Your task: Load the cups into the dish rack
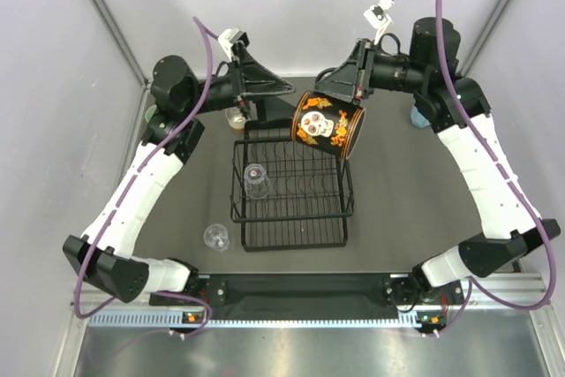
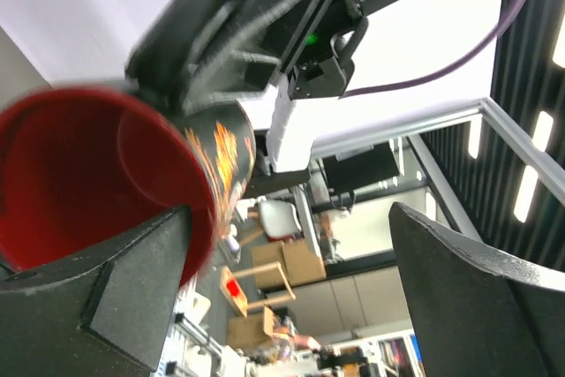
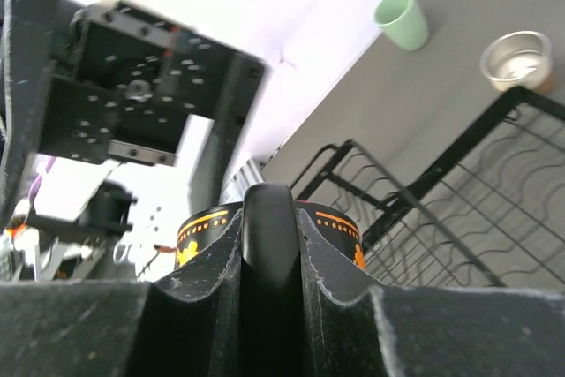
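Next, the right gripper turns the mug's opening down. It then lowers the mug onto the rack wires beside the clear glass and releases it, since those wires stand empty.
My right gripper (image 1: pixel 340 94) is shut on the handle of the red-lined dark cup (image 1: pixel 327 124), a black mug with skull and orange prints. It holds the mug tilted on its side above the far edge of the black wire dish rack (image 1: pixel 296 245). The right wrist view shows my jaws (image 3: pixel 269 253) clamped on the black handle, with the rack (image 3: pixel 459 218) below. My left gripper (image 1: pixel 287 87) is open and empty, just left of the mug. The mug's red inside (image 2: pixel 79 174) fills the left of its view. One clear glass (image 1: pixel 256 178) lies in the rack.
Another clear glass (image 1: pixel 216 236) stands on the table left of the rack's front. A tan cup (image 1: pixel 236 118) stands behind the rack's far left corner. A pale green tumbler (image 3: pixel 402 19) is at the far left, and a light blue mug (image 1: pixel 419 118) shows behind my right arm.
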